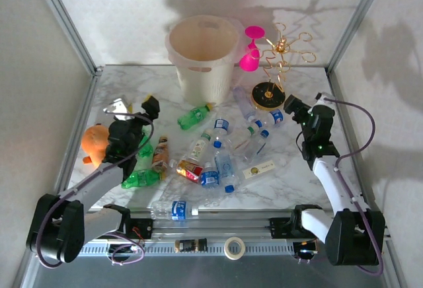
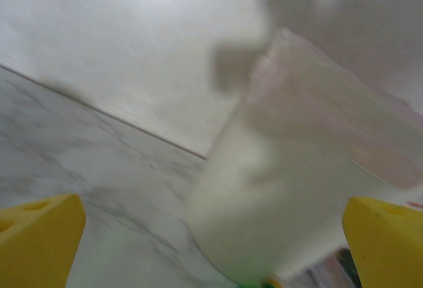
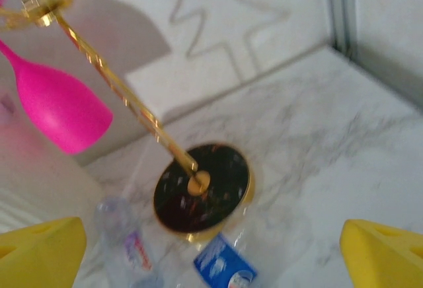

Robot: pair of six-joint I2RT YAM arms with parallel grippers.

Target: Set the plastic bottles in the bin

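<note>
My right gripper moves down toward the stand's dark base next, with fingertips open astride the clear bottle's blue label point(image 3: 226, 263), since that bottle lies below it.
The cream-white bin point(image 1: 201, 57) stands at the back centre of the marble table point(image 1: 297, 176). Plastic bottles lie scattered in front of it: a green one point(image 1: 193, 117), another green one point(image 1: 141, 178), a brown one point(image 1: 160, 154), a red-labelled one point(image 1: 188, 169) and several clear ones with blue labels point(image 1: 228, 169). My left gripper point(image 1: 135, 108) is open above the table's left side, and its wrist view shows the blurred bin point(image 2: 297, 189) ahead between its yellow fingertips point(image 2: 39, 242). My right gripper point(image 1: 305, 103) is open at the right. A blue-labelled clear bottle point(image 3: 221, 268) lies on the table ahead of its fingertips point(image 3: 383, 252).
An orange plush toy point(image 1: 96, 141) lies at the left, beside my left arm. A gold wire stand point(image 1: 268, 93) with a dark round base point(image 3: 201, 189) and a pink goblet point(image 3: 59, 106) stand right of the bin. One clear bottle point(image 1: 178, 210) lies at the near edge.
</note>
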